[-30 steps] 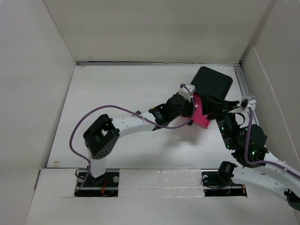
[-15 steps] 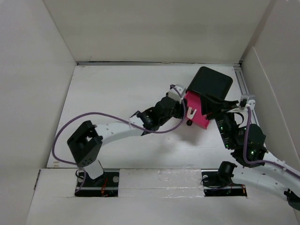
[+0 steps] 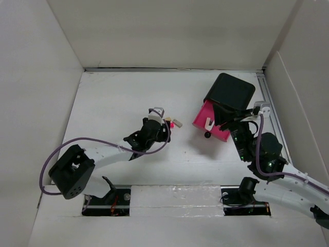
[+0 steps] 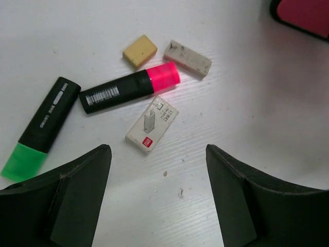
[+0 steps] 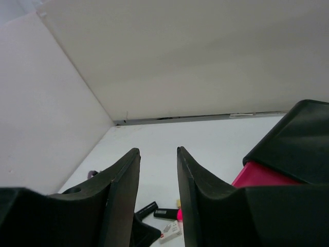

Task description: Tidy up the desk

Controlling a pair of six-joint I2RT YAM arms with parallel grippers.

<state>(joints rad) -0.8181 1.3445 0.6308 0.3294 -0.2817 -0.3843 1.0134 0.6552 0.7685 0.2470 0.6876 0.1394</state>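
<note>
The left gripper lowers to the staple box next, one finger on each side, since the box lies nearest, just ahead of my open fingers.
The white desk carries a black box at the back right, its pink drawer pulled out toward the middle. My left gripper hovers open over loose stationery left of the drawer. In the left wrist view it is empty, with a staple box, a pink-capped highlighter, a green-capped highlighter, a yellow eraser and a white eraser just ahead. My right gripper stands open and empty beside the box.
White walls enclose the desk on the left, back and right. A metal rail runs along the right edge behind the box. The left arm's purple cable loops over the near left of the desk.
My left gripper has pulled back from the pink drawer, moved left and nearer over the stationery, and opened wide. The right arm shifted only slightly.
</note>
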